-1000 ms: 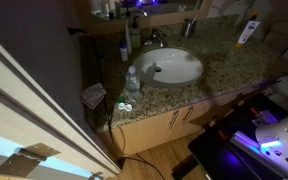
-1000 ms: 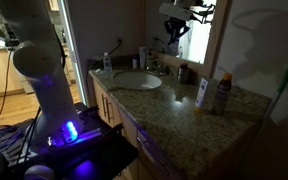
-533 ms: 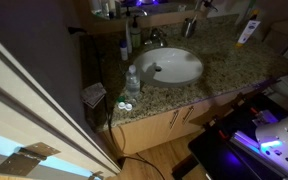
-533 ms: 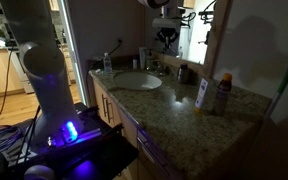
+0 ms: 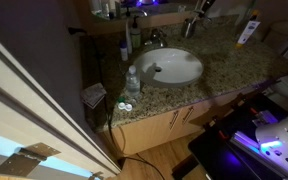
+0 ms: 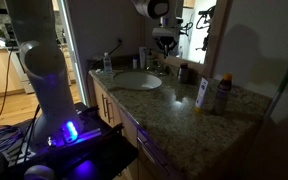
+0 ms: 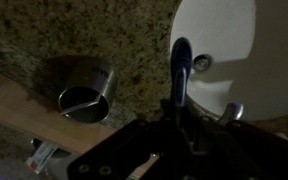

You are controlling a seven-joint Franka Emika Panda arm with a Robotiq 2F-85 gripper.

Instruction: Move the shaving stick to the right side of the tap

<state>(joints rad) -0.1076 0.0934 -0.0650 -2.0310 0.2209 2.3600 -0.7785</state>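
Observation:
The shaving stick still hangs over the basin's rim. The gripper lowers the stick toward the metal cup next, onto the granite (image 5: 176, 41) (image 7: 140, 92) beside the tap.
My gripper (image 7: 181, 115) is shut on the shaving stick (image 7: 181, 70), a dark blue handle that sticks out from the jaws over the rim of the white oval basin (image 7: 229, 40). The chrome tap (image 7: 235, 111) shows just beside the jaws at the basin's edge. In both exterior views the gripper (image 5: 200, 6) (image 6: 165, 42) hangs above the back of the granite counter, near the tap (image 5: 154, 40) and the basin (image 5: 179, 68) (image 6: 136, 81). The stick itself is too small to make out there.
A metal cup (image 7: 84, 88) (image 5: 189, 27) stands on the counter next to the basin, by a wooden ledge (image 7: 24, 110). A clear plastic bottle (image 5: 132, 80) stands at the basin's front edge. A white tube (image 6: 202, 93) and a can (image 6: 222, 92) stand further along the counter.
The arm has swung along the back wall from beyond the metal cup toward the tap, still holding the stick. Nothing on the counter has moved.

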